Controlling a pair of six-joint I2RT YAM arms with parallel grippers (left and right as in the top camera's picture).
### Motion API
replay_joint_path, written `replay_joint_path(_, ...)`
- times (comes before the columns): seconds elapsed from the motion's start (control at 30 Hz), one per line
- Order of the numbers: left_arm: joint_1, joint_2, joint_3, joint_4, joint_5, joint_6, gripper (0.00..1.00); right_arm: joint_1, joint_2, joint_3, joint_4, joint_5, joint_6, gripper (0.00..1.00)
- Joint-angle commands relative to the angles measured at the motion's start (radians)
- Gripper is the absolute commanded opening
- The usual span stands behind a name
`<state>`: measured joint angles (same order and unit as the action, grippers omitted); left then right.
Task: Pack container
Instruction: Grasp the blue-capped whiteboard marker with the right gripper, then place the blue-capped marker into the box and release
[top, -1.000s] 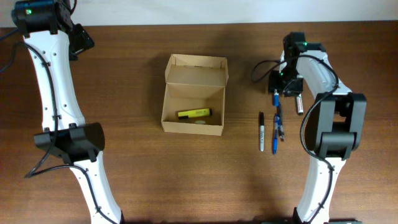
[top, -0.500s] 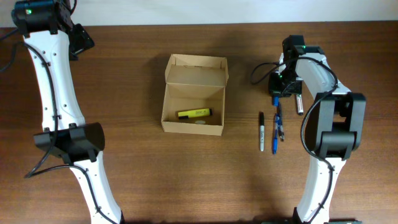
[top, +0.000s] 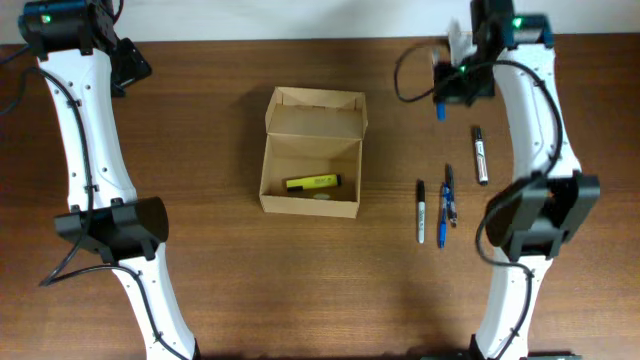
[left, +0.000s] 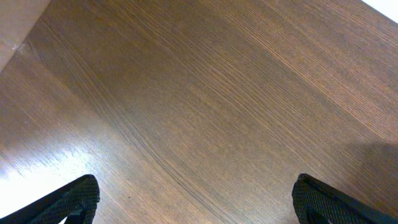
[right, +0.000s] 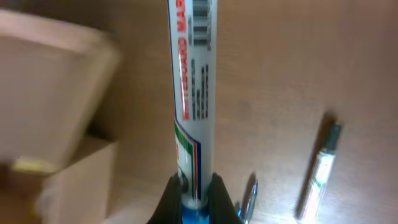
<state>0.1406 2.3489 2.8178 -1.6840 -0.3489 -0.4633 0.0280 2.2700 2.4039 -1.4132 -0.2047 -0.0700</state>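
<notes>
My right gripper needs to move over the container (top: 310, 165) next. Then it needs to lower the whiteboard marker, turned roughly along the yellow highlighter, onto the highlighter, so that it lies slantwise across it.
The container (top: 310, 165) is an open brown cardboard box at mid-table, its flap lid (top: 316, 112) folded back, with a yellow highlighter (top: 312, 182) inside. My right gripper (top: 447, 88) hangs above the far right of the table, shut on a white whiteboard marker with a blue cap (top: 440, 110). In the right wrist view that gripper (right: 196, 194) pinches the whiteboard marker (right: 191, 93) near its blue end, and the container (right: 50, 99) is blurred at the left. My left gripper (left: 199, 208) is open over bare wood, away from the container.
A black-capped marker (top: 481, 155) lies on the table right of the container, also seen as the black-capped marker (right: 320, 168). A black pen (top: 421, 211) and two blue pens (top: 445, 210) lie nearer the front. The left arm (top: 90, 130) stands along the left side.
My right gripper closed on the whiteboard marker, lifted it off the table and carried it toward the far edge. The left arm stayed still.
</notes>
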Motion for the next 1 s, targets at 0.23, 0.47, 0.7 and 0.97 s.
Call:
replay_joint_path(0.23,0.005,-0.019,-0.005,-0.003,-0.011,0.009,1.0,0.384,-0.068,0.267,-0.185,-0.019,-0.585,0.04)
replay_joint_path(0.47,0.005,-0.019,-0.005,-0.003,-0.011,0.009,1.0,0.491,-0.028,0.141,-0.189,0.07,-0.742,0.04)
replay_joint_path(0.7,0.005,-0.019,-0.005,-0.003,-0.011,0.009,1.0,0.491,-0.023,-0.109,-0.062,0.071,-0.768,0.04)
replay_joint_path(0.97,0.005,-0.019,-0.005,-0.003,-0.011,0.009,1.0,0.496,-0.023,-0.366,0.095,0.07,-0.763,0.04)
